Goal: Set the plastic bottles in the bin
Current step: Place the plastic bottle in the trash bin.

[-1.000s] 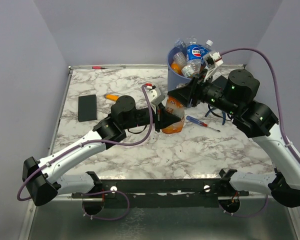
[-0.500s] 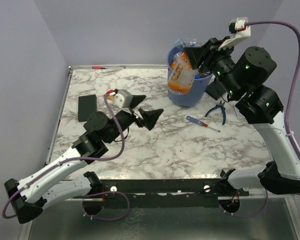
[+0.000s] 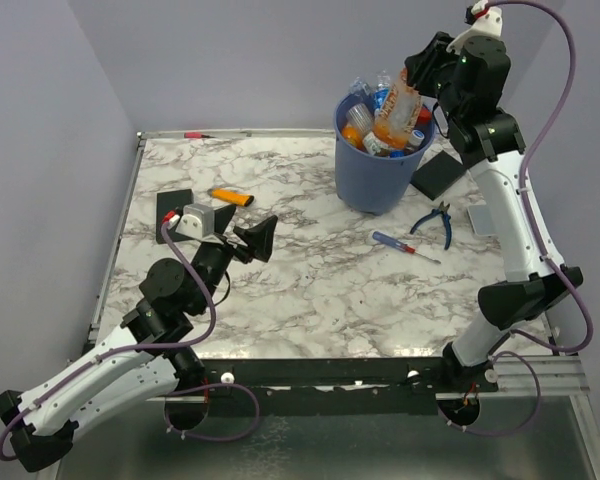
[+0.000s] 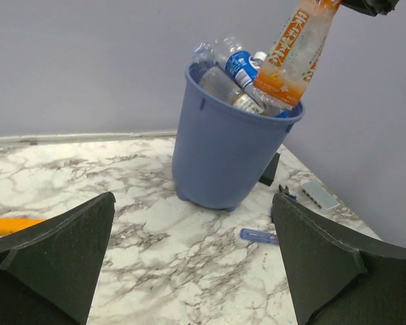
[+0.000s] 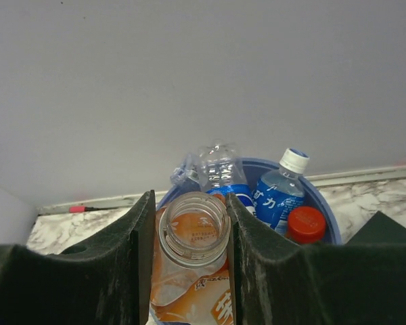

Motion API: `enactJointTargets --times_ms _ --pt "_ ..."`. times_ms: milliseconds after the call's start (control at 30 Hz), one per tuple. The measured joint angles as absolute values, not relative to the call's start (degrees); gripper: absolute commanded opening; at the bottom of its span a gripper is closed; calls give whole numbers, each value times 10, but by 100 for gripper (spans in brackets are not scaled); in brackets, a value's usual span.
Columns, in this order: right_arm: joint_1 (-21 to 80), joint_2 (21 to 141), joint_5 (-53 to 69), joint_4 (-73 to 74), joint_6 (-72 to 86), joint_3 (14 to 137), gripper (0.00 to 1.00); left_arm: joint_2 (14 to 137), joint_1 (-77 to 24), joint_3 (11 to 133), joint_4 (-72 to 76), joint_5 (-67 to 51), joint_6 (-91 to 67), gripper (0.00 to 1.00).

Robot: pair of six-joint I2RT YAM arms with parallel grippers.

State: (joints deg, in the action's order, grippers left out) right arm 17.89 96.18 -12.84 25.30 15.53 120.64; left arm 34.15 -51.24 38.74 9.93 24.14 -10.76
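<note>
The orange-labelled bottle [image 3: 395,112] leans out toward the bin's rim. So my right gripper moves to the left in the top view and slightly down, over the heap of bottles, next.
The blue bin [image 3: 378,175] stands at the back right of the table, heaped with plastic bottles [image 3: 365,125]. My right gripper [image 3: 412,72] hangs above it, shut on the open neck of an orange-labelled bottle [image 3: 395,112] whose lower end is just above the heap. The right wrist view shows that neck [image 5: 193,230] pinched between both fingers, with blue-labelled bottles [image 5: 277,193] and the bin rim [image 5: 323,204] below. My left gripper [image 3: 255,236] is high over the left of the table, open, with nothing between its fingers. Its own view looks at the bin [image 4: 223,156] and the held bottle [image 4: 294,51].
A black slab [image 3: 172,205] and an orange-handled tool [image 3: 230,196] lie at the left. A screwdriver [image 3: 405,245], pliers [image 3: 437,220], a second black slab [image 3: 440,172] and a grey box [image 3: 483,218] lie right of the bin.
My left gripper let go of the orange-labelled bottle, opened wide and drew back to the left. My right gripper took the bottle and raised it over the bin.
</note>
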Motion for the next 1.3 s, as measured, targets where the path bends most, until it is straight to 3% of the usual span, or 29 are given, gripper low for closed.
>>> enactJointTargets --times_ms 400,533,667,767,1100,1300 --pt "178 978 -78 186 206 1140 22 344 -512 370 74 271 -111 99" --pt "178 983 -71 181 213 1130 33 343 -512 364 74 275 -111 99" --pt "178 991 -63 181 215 1129 57 343 -512 357 73 276 -113 99" --pt "178 991 -59 180 220 1121 67 347 -512 354 72 276 -116 99" --pt "178 991 -61 197 226 1124 79 352 -512 352 71 276 -118 99" --pt "178 980 -66 207 225 1133 81 352 -512 352 71 276 -118 99"
